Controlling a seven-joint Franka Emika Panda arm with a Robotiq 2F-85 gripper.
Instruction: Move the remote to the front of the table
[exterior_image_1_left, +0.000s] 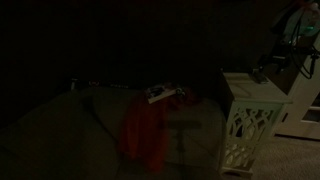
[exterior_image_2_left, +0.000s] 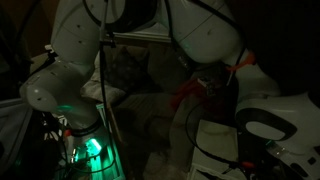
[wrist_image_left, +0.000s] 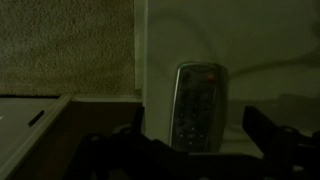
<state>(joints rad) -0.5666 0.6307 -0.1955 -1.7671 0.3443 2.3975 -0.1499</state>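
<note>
My gripper will next go outward and down around the remote (wrist_image_left: 191, 138) and close, because the remote is still below it and mostly ahead of its open fingers in the wrist view.
The scene is very dark. In the wrist view the remote (wrist_image_left: 197, 92), a slim dark handset with a red button at its top, lies on the white tabletop (wrist_image_left: 265, 70). My gripper (wrist_image_left: 198, 118) is open, with one dark finger on each side of the remote's near end and not touching it. In an exterior view the white lattice side table (exterior_image_1_left: 245, 125) stands at the right, with the gripper (exterior_image_1_left: 266, 68) just above its top. The remote itself is visible there as a small dark shape on the tabletop, just below the gripper.
A dark sofa holds a red cloth (exterior_image_1_left: 145, 130) and a pale flat object with dark markings (exterior_image_1_left: 160, 94). In the wrist view, carpet (wrist_image_left: 60, 40) and a plain white furniture piece (wrist_image_left: 30, 120) lie left of the table. The robot arm and its green-lit base (exterior_image_2_left: 90, 145) fill an exterior view.
</note>
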